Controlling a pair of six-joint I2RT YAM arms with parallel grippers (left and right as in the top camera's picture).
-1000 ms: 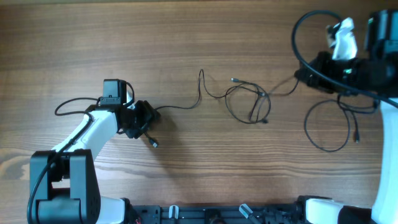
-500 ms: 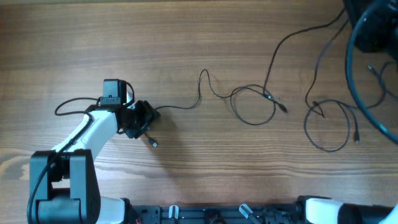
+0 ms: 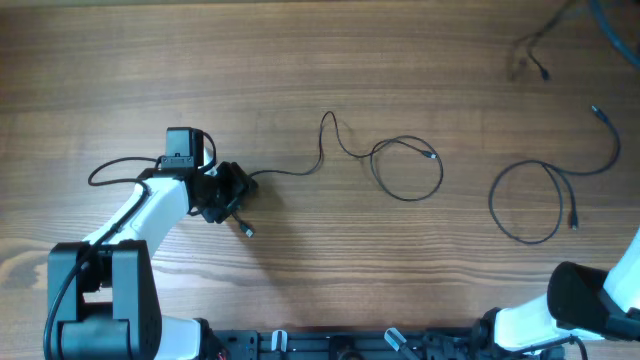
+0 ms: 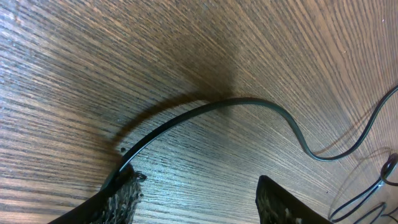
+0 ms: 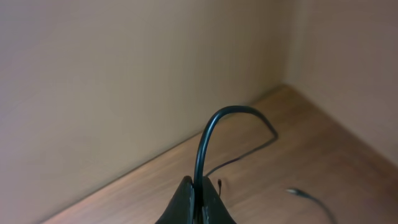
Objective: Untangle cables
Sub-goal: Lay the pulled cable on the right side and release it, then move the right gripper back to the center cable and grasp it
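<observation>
The robot will tilt its right gripper down next, lower the third cable toward the second cable's far plug (image 3: 598,111) and let the third cable go, since its tail hangs clear of the mid-table loop.
A thin black cable (image 3: 300,172) runs from my left gripper (image 3: 232,193) to a loop (image 3: 441,178) at mid-table, with a plug end (image 3: 247,231) lying below the gripper. In the left wrist view the gripper (image 4: 196,190) is open low over the wood, and this cable (image 4: 236,101) passes against the left finger (image 4: 118,199). A second cable lies in a separate loop (image 3: 493,190) at the right. My right gripper (image 5: 199,186) is raised out of the overhead view, shut on a third black cable (image 5: 214,118) whose blurred tail (image 3: 528,58) hangs at top right.
My left arm (image 3: 150,215) lies over the table's left side with its own wire looping out to the left (image 3: 100,172). The right arm's base (image 3: 590,310) stands at the bottom right corner. A beige wall (image 5: 124,74) fills the right wrist view.
My right arm has risen out of the overhead view with its cable, pulling it free of the middle tangle. The middle loop and the right loop now lie apart. The left arm has not moved.
</observation>
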